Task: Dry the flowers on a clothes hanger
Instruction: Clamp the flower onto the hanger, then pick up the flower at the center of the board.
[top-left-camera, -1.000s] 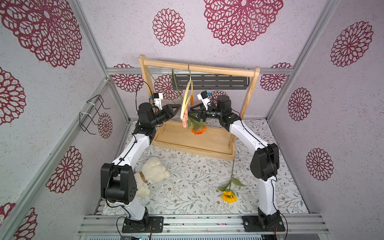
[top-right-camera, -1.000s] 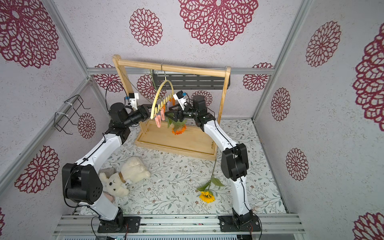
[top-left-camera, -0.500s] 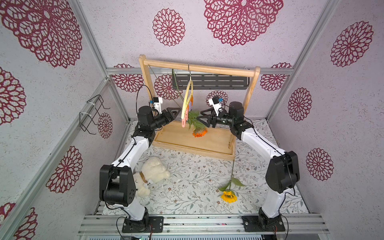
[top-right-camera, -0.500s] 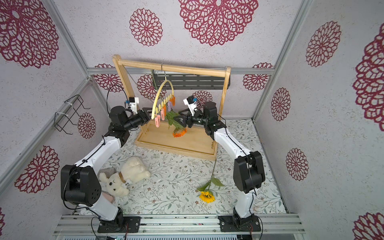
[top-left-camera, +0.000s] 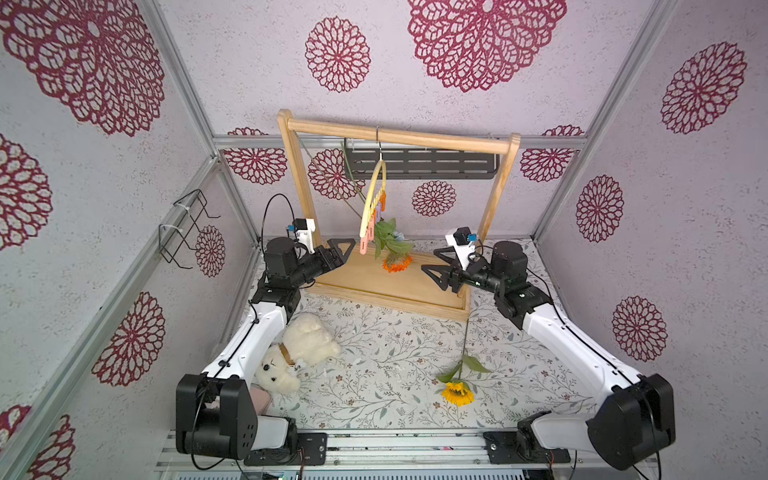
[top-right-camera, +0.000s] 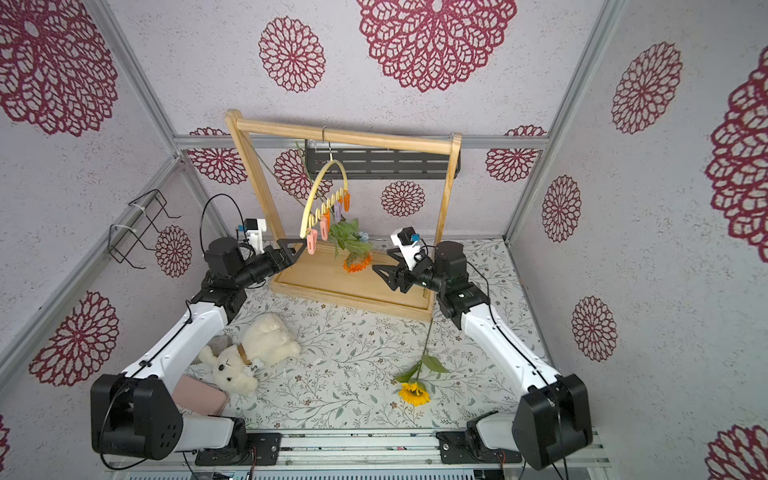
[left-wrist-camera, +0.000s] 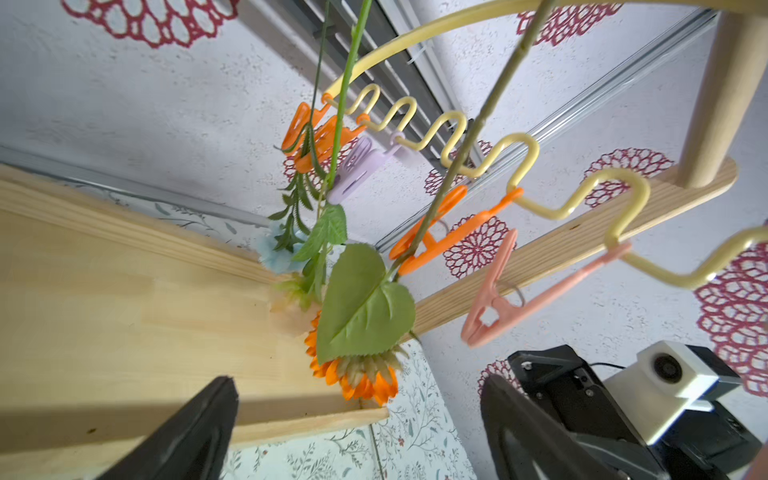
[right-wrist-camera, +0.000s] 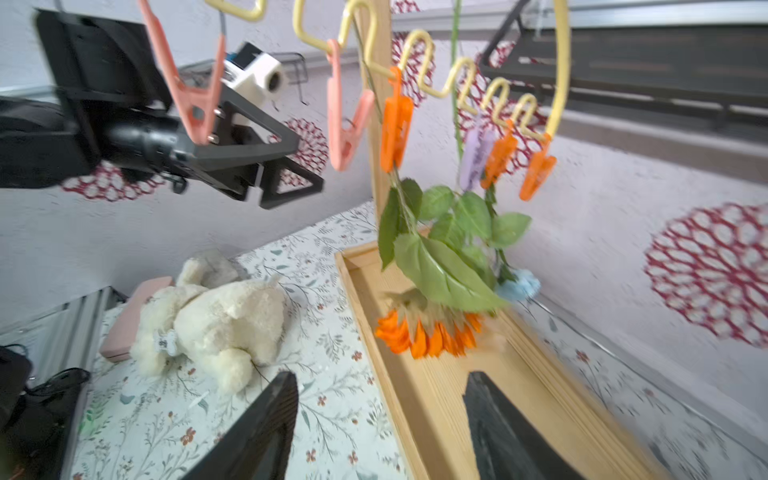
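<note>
Next, my right gripper draws back and down, fingers tipping toward the mat, onto the stem beyond the sunflower's leaves, since that stem lies below it, nearer my base.
The pale-yellow clothes hanger (top-left-camera: 371, 203) hangs by its hook from the wooden bar. Its wavy bar (left-wrist-camera: 528, 143) carries pink, orange and lilac clothespins. Three of the flowers hang head-down from pins: an orange gerbera (top-left-camera: 397, 262) (top-right-camera: 356, 262), a light blue carnation (top-right-camera: 364, 237) and a peach rose (left-wrist-camera: 286, 309). The yellow sunflower (top-left-camera: 457, 392) (top-right-camera: 413, 392) lies on the mat, in front of the rack's right end. My left gripper (top-left-camera: 347, 247) (left-wrist-camera: 357, 380) is open beside the hanger's lowest pink clothespin (left-wrist-camera: 498, 307), apart from it. My right gripper (top-left-camera: 429, 261) (right-wrist-camera: 380, 376) is open and empty, right of the gerbera.
The wooden rack frame (top-left-camera: 399, 135) stands on a wooden base tray (top-left-camera: 374, 278) at the back. A cream teddy bear (top-left-camera: 299, 353) and a pink flat thing (top-right-camera: 199, 395) lie by my left arm. A black wire rack (top-left-camera: 183, 228) hangs on the left wall, a black shelf (top-left-camera: 419, 164) on the back wall.
My left gripper has opened and drawn back from the hanger. My right gripper has pulled away to the right and lower. The hanger has swung back to hang freely.
</note>
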